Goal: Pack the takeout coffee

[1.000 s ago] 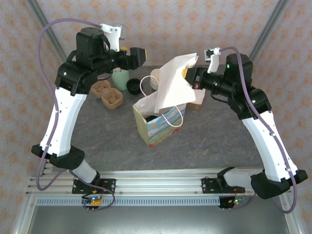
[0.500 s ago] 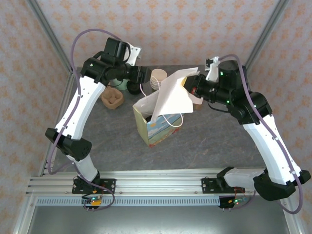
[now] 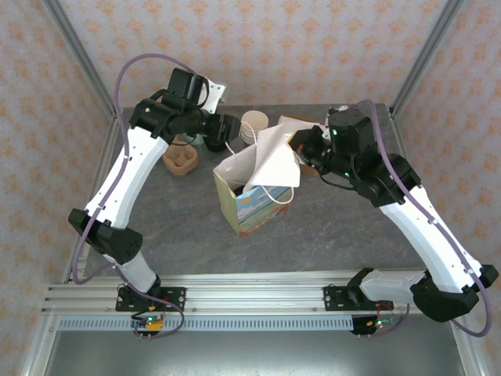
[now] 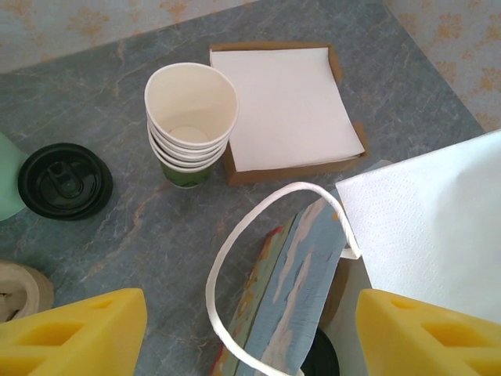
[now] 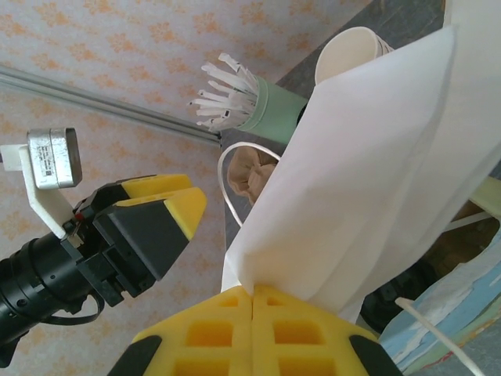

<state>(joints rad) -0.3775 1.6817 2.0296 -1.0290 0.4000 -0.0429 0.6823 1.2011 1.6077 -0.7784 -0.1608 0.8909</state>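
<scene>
The napkin's corner in my right gripper is still beyond the bag's rim, so I need to move across toward the paper bag's opening (image 3: 242,167) and release it there.
A printed paper bag (image 3: 254,207) stands open mid-table. Deep inside it, in the left wrist view, a round black lid (image 4: 322,359) shows, which looks like the takeout coffee; its cup is hidden. My right gripper (image 5: 254,291) is shut on a corner of a white napkin (image 3: 270,160), which hangs over the bag's mouth. My left gripper (image 4: 250,337) is open above the bag's back-left rim and white loop handle (image 4: 235,243), its yellow fingertips (image 4: 74,333) wide apart with nothing held. From above, the left gripper (image 3: 227,128) sits just behind the bag and the right gripper (image 3: 301,145) to its right.
A stack of cream cups (image 4: 192,117) and a brown tray of napkins (image 4: 286,102) sit behind the bag. A loose black lid (image 4: 65,180) lies beside the mint tumbler of sticks (image 5: 270,106). Brown cup carriers (image 3: 180,159) sit at the back left.
The left arm has swung down and right to the bag's back rim, its jaws narrowing a little. The right gripper has carried the napkin lower and left over the bag.
</scene>
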